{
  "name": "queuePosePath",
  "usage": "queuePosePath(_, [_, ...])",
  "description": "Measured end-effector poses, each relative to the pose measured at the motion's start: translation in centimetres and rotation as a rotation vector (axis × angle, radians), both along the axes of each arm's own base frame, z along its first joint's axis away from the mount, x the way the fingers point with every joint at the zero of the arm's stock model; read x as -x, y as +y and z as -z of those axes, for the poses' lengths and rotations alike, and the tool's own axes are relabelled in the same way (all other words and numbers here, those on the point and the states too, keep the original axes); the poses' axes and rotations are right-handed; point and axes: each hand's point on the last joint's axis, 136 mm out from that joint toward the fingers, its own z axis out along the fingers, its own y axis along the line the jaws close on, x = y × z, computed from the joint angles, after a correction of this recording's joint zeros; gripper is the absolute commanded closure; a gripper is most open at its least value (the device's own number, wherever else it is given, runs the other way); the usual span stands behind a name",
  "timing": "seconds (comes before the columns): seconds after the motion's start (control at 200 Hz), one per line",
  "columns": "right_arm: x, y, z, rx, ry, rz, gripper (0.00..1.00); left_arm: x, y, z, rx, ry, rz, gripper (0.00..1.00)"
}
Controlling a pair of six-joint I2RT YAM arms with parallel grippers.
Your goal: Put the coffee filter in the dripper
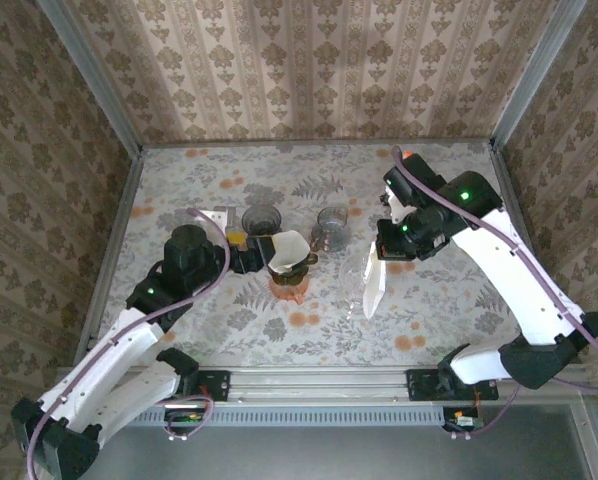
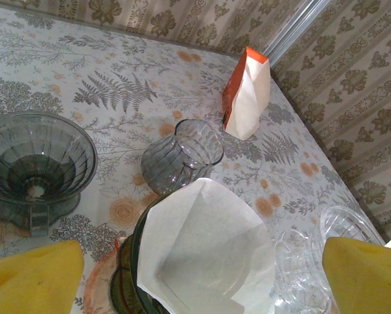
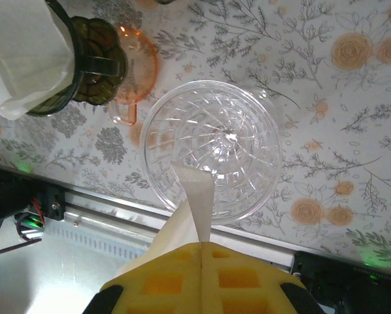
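Next, the right gripper moves down and outward at the clear dripper, then releases the filter's top edge, to get the filter inside the clear dripper.
My right gripper (image 3: 202, 245) is shut on the edge of a folded white coffee filter (image 3: 197, 196). That filter hangs just above a clear glass dripper (image 3: 212, 150) on the table, its tip over the dripper's near rim. From above, the right gripper (image 1: 382, 252) holds the filter (image 1: 374, 285) to the right of centre. A second white filter (image 2: 205, 252) sits opened inside a dark green dripper (image 2: 127, 275) that rests on an orange cup (image 3: 136, 72). My left gripper (image 2: 202, 281) is open, up and to the left of the green dripper without touching it.
A grey glass dripper (image 2: 35, 163) and a grey ribbed glass jar (image 2: 182, 154) stand behind the green dripper. An orange and white filter pack (image 2: 248, 98) stands near the back right corner. The table's metal front rail (image 3: 117, 216) runs close by the clear dripper.
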Motion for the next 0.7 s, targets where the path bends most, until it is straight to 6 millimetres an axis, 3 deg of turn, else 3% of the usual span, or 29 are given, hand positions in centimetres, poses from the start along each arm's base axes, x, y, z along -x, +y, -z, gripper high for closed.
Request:
queuePosePath(0.355, [-2.8,-0.2,3.7,0.156,0.069,0.013,1.00,0.1,0.0,-0.3,0.006,-0.007,0.003,0.05])
queuePosePath(0.7, [-3.8,-0.9,2.2,0.220,0.001,0.004,1.00,0.2,-0.1,-0.3,0.008,-0.005,0.010,0.05])
